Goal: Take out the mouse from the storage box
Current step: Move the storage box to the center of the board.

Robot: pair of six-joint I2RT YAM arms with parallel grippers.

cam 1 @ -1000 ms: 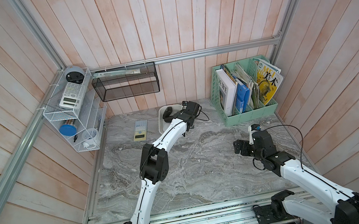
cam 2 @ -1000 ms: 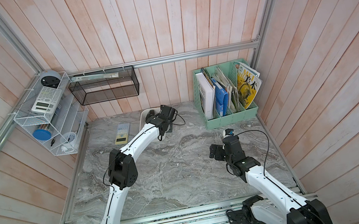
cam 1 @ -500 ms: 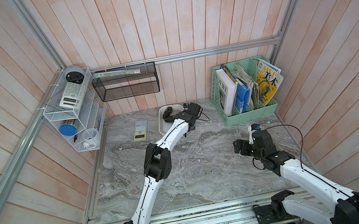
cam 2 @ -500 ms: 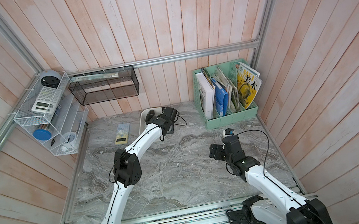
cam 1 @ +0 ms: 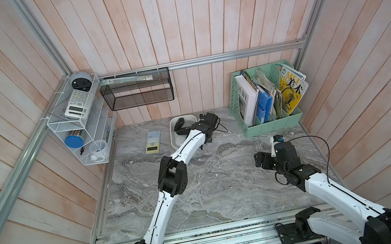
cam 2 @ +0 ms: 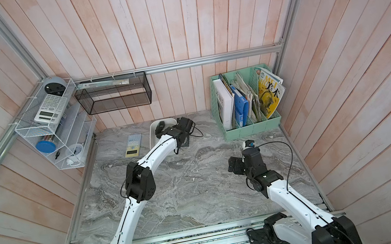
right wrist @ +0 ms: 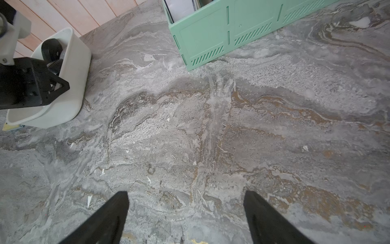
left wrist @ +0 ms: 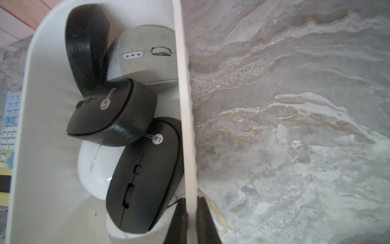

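My left gripper should pull the box [left wrist: 183,84] back onto the bare marble between both arms and let go of the box's side, because that spot is back from the gripper.
The white storage box [left wrist: 183,84] stands at the back of the marble table, also seen in both top views [cam 1: 172,135] [cam 2: 151,140]. Several mice lie in it. A black mouse [left wrist: 145,177] rests against the near wall, partly over a white mouse [left wrist: 92,169]. A second black mouse [left wrist: 114,112] lies above them, a third [left wrist: 86,42] stands on edge, and a grey mouse [left wrist: 145,57] sits beside it. My left gripper [left wrist: 191,203] is shut on the box's long wall, one finger inside and one outside. My right gripper [right wrist: 185,196] hangs open over bare table [cam 1: 261,161].
A yellow calculator [cam 1: 153,141] lies left of the box. A mint-green file holder [cam 1: 270,121] full of books stands at the back right. A black mesh basket [cam 1: 137,92] and a white wire shelf [cam 1: 81,126] hang on the walls.
My left gripper has closed onto the storage box's wall, with its arm lowered a little. The right arm has not moved.
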